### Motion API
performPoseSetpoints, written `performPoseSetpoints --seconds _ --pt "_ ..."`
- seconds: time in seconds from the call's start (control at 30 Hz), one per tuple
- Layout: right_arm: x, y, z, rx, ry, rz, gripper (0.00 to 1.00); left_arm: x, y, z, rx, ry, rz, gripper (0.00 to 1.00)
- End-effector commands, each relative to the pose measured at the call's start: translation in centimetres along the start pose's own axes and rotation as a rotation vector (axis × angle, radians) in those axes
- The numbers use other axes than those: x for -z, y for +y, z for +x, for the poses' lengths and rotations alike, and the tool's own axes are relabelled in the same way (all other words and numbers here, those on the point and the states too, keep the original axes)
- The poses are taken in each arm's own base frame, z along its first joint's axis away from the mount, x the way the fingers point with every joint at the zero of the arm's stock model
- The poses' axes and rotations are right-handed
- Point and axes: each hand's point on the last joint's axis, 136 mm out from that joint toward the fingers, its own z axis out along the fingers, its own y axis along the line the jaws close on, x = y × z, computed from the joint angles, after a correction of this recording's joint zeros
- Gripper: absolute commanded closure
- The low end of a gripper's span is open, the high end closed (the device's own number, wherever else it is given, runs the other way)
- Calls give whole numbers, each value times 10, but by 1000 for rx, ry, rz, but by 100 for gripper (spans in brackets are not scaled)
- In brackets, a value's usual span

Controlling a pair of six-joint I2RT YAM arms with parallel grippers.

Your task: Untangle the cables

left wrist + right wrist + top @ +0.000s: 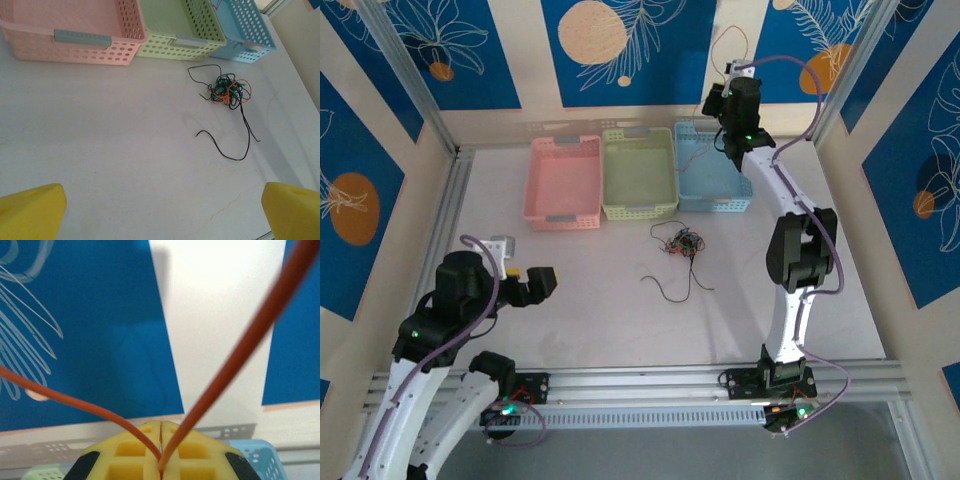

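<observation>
My right gripper tilts downward next from pointing at the back wall, then lowers into the blue basket below it and releases the orange cable (240,355).
A tangle of thin cables (680,243) in orange, green, red and black lies on the white table in front of the baskets; the left wrist view has the same tangle (227,90) ahead and to the right. Two loose black cable (235,150) ends trail from it toward me. My right gripper (733,72) is raised high over the blue basket, pointing at the back wall. Its jaws (161,425) are shut on an orange cable (240,355), whose two ends rise out of the pinch. My left gripper (525,285) hovers open over the near left table, its yellow fingertips (30,210) far apart with nothing between them.
Three perforated baskets stand in a row at the back: pink (560,218), green (640,210) and blue (715,208). Frame posts and patterned walls close in the sides and back. Bare table lies between my left gripper and the tangle.
</observation>
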Motion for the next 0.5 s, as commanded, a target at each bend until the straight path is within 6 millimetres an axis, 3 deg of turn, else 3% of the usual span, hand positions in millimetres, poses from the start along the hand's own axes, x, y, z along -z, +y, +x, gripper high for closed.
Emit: performPoseSetpoints --seconds 0.0,0.23,0.47 --pt "-12 -17 25 7 55 60 100 0 -6 0 -36 -8 36 0" --pt "-23 -48 99 34 215 138 100 1 -8 0 -38 -13 45 0" --pt "-26 -68 157 38 458 184 100 2 -8 0 -40 -19 50 0"
